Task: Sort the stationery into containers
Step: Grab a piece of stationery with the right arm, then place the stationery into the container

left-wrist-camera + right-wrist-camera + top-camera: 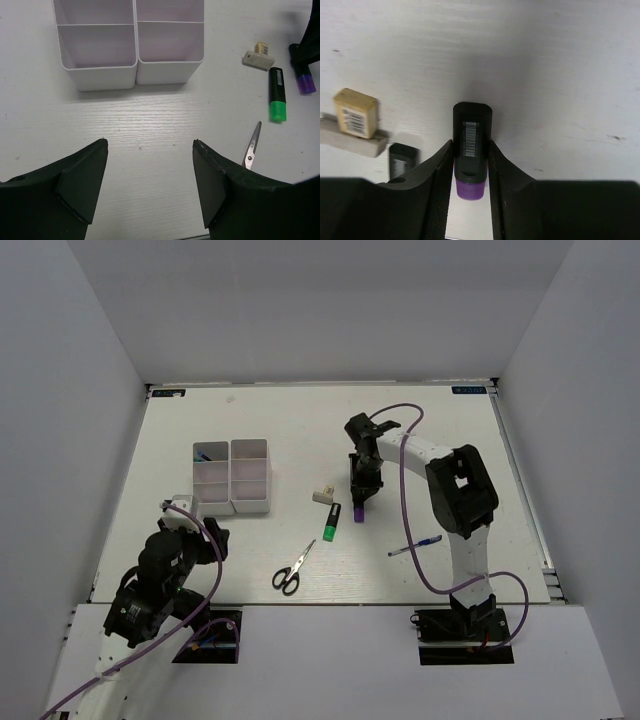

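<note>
Next, my right gripper needs to rise, carry the purple highlighter over the tray's empty nearer middle section (249, 470) and release, as that section lies to its left in the top view.
My right gripper (360, 498) is shut on the purple highlighter (471, 135), gripping its black body near the table surface; its purple end (358, 513) shows below the fingers. The green highlighter (332, 522) lies just to its left. A small beige block (355, 112) rests against a pale greyish block (350, 142). The scissors (291, 570) and the blue pen (415, 545) lie nearer the front. The white organizer tray (250, 505) stands left of centre. My left gripper (150, 142) is open and empty in front of the tray (107, 75). No pink block shows.
A small blue item (205, 454) lies in the tray's back left compartment. White walls enclose the table on three sides. The right arm's purple cable (405, 490) loops over the table beside the pen.
</note>
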### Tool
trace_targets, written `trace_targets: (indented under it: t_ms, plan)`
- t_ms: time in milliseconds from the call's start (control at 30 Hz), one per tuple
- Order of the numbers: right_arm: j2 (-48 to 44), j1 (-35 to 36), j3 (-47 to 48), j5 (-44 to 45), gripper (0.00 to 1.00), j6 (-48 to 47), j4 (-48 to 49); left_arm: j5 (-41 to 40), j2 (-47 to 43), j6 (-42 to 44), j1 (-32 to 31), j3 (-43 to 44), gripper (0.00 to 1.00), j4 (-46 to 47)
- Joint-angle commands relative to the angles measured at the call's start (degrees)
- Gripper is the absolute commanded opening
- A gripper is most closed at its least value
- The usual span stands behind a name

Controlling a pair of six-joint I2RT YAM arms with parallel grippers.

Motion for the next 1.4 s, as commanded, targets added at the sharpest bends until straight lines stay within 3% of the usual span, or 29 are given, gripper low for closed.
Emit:
trace_targets:
  t_ms: [0,300,733,967,1133,1367]
  plan:
    - [6.75,0.80,-0.04,-2.82,0.01,-0.64,2.35,-1.15,-0.03,0.26,0.18,-0.16,0.79,0.40]
    - [-0.62,1.85,6.64,-2.47,0.00,-11.27,6.56,-1.41,-0.38,0.26,0.18,-0.33,0.79,0.48]
    - [-0.11,12.57,31.68,-6.85,0.00,-32.08,8.32,-3.61,-0.64,0.17,0.18,-0.51,0.79,0.40]
    - [-5.46,17.75,22.22,-18.36,0.00,-41.59,27.82,-6.51,-2.58,-0.27,0.26,-0.77,0.79,0.57]
    - [-2.92,18.99,24.23,-29.59,0.00,-47.82,30.03,-6.60,-2.58,-0.35,0.26,-0.60,0.79,0.40]
    - [1.12,19.16,22.20,-35.86,0.00,-53.72,39.68,-5.98,-2.40,-0.26,0.26,-0.68,0.79,0.57]
